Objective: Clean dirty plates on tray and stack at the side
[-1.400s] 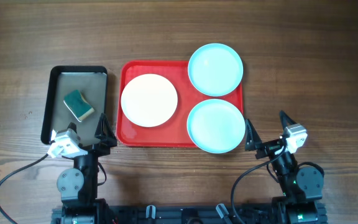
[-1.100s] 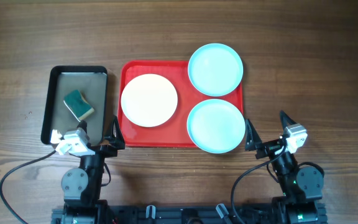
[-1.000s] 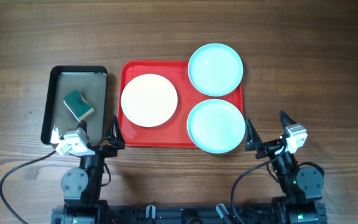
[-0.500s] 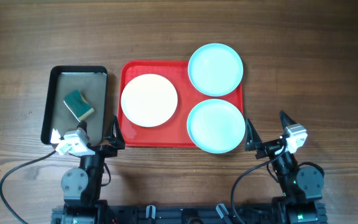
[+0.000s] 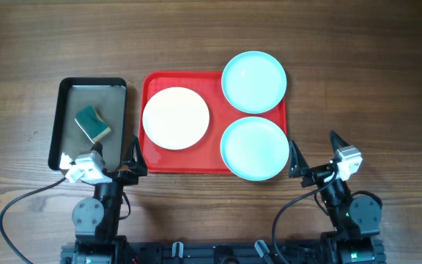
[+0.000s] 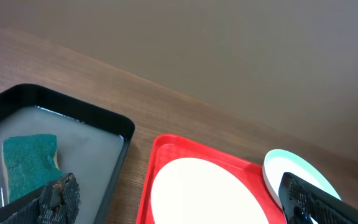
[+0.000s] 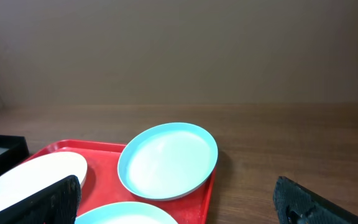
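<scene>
The right gripper swings up over the turquoise plates and down onto the white plate's rim (image 5: 208, 117) (image 7: 85, 167) beside them next, as that's to its left in the overhead view.
The red tray (image 5: 147, 163) lies mid-table. On it are a cream-white plate (image 5: 176, 118) at the left, a turquoise plate (image 5: 253, 81) at the far right corner and another turquoise plate (image 5: 254, 148) at the near right. My left gripper (image 5: 114, 158) is open and empty, at the tray's near left corner. My right gripper (image 5: 315, 153) is open and empty, right of the tray. The left wrist view shows the white plate (image 6: 210, 193) and the tray (image 6: 160, 149). The right wrist view shows the far turquoise plate (image 7: 168, 160) and the tray (image 7: 107, 148).
A black tray (image 5: 58, 121) with shallow water stands left of the red tray. A green sponge (image 5: 92, 123) lies in it and also shows in the left wrist view (image 6: 28, 165). Bare wood table (image 5: 357, 88) lies right of and beyond the trays.
Early on, my left gripper shifted slightly right and nearer, toward the tray's near left corner. Since then nothing has moved.
</scene>
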Available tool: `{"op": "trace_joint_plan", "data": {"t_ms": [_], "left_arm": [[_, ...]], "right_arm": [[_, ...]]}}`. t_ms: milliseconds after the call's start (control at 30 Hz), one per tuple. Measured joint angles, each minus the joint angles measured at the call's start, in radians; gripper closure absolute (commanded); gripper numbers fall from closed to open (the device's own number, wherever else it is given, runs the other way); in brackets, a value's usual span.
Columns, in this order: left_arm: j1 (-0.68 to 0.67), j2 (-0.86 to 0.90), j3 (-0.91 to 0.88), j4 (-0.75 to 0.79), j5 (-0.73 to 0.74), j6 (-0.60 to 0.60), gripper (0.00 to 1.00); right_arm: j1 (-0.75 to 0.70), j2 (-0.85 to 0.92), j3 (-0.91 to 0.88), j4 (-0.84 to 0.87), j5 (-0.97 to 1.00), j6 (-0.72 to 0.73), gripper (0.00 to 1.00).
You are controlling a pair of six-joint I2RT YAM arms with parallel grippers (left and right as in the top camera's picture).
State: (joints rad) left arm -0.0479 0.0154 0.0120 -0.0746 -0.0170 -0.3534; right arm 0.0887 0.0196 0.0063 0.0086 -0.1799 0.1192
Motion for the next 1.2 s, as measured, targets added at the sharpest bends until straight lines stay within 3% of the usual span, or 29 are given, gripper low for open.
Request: {"op": "trace_joint_plan", "data": {"t_ms": [433, 567, 733, 967, 1133, 1200], "left_arm": [[0.000, 0.029, 0.020, 0.014, -0.117, 0.012, 0.00], [0.000, 0.158, 0.161, -0.031, -0.138, 0.075, 0.00], [0.000, 0.402, 0.465, -0.143, -0.143, 0.114, 0.00], [0.000, 0.797, 1.031, -0.625, -0.133, 0.130, 0.00], [0.000, 1.147, 1.521, -1.087, -0.132, 0.132, 0.00], [0.000, 1.248, 1.645, -1.191, -0.132, 0.131, 0.00]], "right_arm": [[0.000, 0.010, 0.001, 0.075, 0.012, 0.180, 0.00], [0.000, 0.072, 0.079, 0.091, 0.012, 0.202, 0.00], [0.000, 0.239, 0.303, 0.104, -0.003, 0.207, 0.00], [-0.001, 0.584, 0.592, 0.083, -0.114, 0.210, 0.00], [-0.001, 0.915, 0.882, -0.200, -0.264, 0.218, 0.00], [-0.001, 1.029, 1.015, -0.364, -0.311, 0.208, 0.00]]}}
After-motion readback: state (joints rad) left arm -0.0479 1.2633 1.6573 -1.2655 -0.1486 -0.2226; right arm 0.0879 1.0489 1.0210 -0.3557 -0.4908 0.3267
